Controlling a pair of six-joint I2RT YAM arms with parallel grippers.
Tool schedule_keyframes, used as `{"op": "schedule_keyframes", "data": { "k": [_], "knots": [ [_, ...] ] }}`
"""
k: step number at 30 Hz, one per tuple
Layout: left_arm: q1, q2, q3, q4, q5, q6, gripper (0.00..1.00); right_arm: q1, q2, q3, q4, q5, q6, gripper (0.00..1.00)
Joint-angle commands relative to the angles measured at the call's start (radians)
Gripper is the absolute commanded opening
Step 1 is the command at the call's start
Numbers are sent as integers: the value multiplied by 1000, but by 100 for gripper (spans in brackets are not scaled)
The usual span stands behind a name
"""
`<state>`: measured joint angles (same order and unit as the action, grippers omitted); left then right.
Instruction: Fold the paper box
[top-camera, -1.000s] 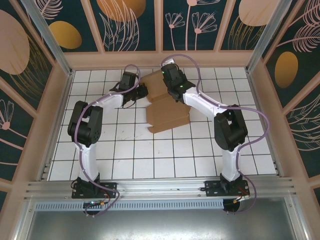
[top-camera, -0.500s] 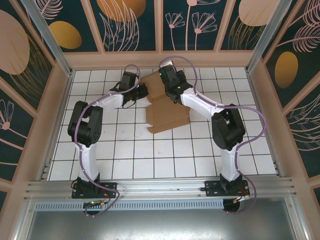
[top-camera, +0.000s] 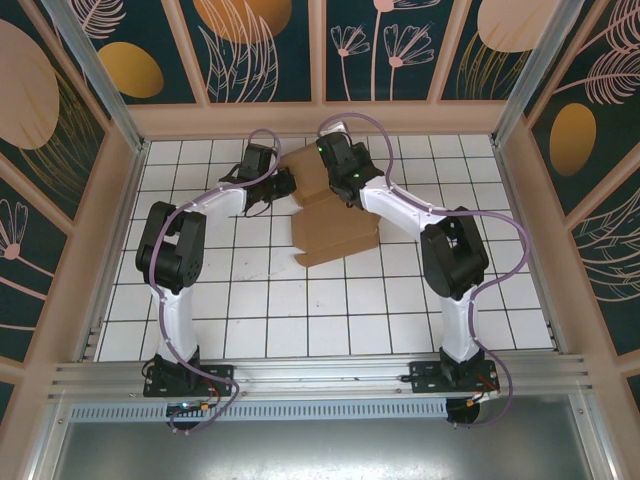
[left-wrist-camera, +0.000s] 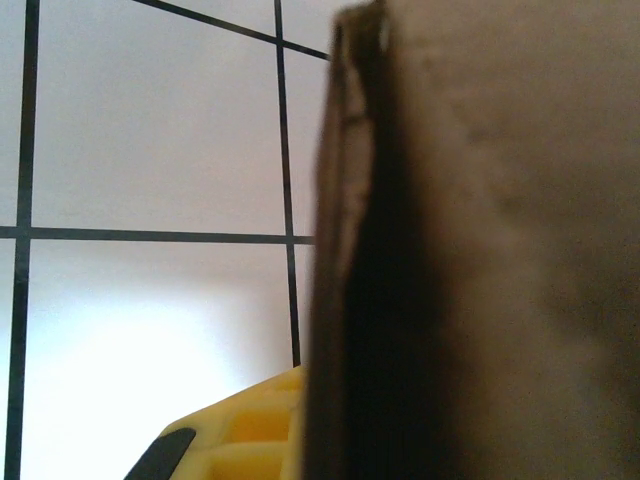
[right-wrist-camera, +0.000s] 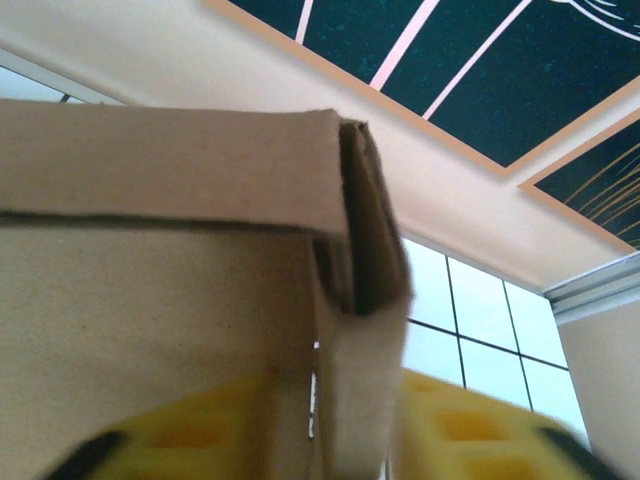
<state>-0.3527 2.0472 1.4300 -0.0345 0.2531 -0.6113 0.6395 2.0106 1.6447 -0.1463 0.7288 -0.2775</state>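
Clear tiles lie between my left gripper and its base. I should turn that gripper next, pull the paper box's cardboard edge back from the nearby wall and then let go of it.
The paper box (top-camera: 336, 232) is brown cardboard, partly folded, lying on the tiled floor near the back wall. My left gripper (top-camera: 287, 186) is at its left edge and is shut on the cardboard. In the left wrist view the box's edge (left-wrist-camera: 345, 260) runs top to bottom right beside one yellow finger (left-wrist-camera: 245, 430). My right gripper (top-camera: 338, 172) is over the box's far side. In the right wrist view this gripper (right-wrist-camera: 335, 445) stands open astride a raised double wall (right-wrist-camera: 362, 330) of the box, with a yellow finger (right-wrist-camera: 470, 430) on either side.
The floor is white tiles (top-camera: 300, 310) ringed by a low peach wall (top-camera: 320, 118) with dark floral panels above. The box and both wrists sit close to the back wall. An aluminium rail (top-camera: 320, 378) crosses the near edge by the arm bases.
The right gripper's jaws have widened around the box's wall and its wrist has shifted slightly left. The left arm and the box have stayed put.
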Motion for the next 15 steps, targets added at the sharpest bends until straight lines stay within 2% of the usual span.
{"op": "schedule_keyframes", "data": {
  "k": [1,5,10,15],
  "knots": [
    [-2,8,24,1,-3,-9,0,-6,-54,-21,27,-75,65,64],
    [-2,11,25,-4,-10,-10,0,-38,-157,-74,36,-251,159,79],
    [-2,19,28,-2,-8,-13,0,-81,-262,-121,52,-431,246,82],
    [-2,20,30,-4,-9,-15,0,-86,-310,-135,73,-517,274,82]
  ]
}}
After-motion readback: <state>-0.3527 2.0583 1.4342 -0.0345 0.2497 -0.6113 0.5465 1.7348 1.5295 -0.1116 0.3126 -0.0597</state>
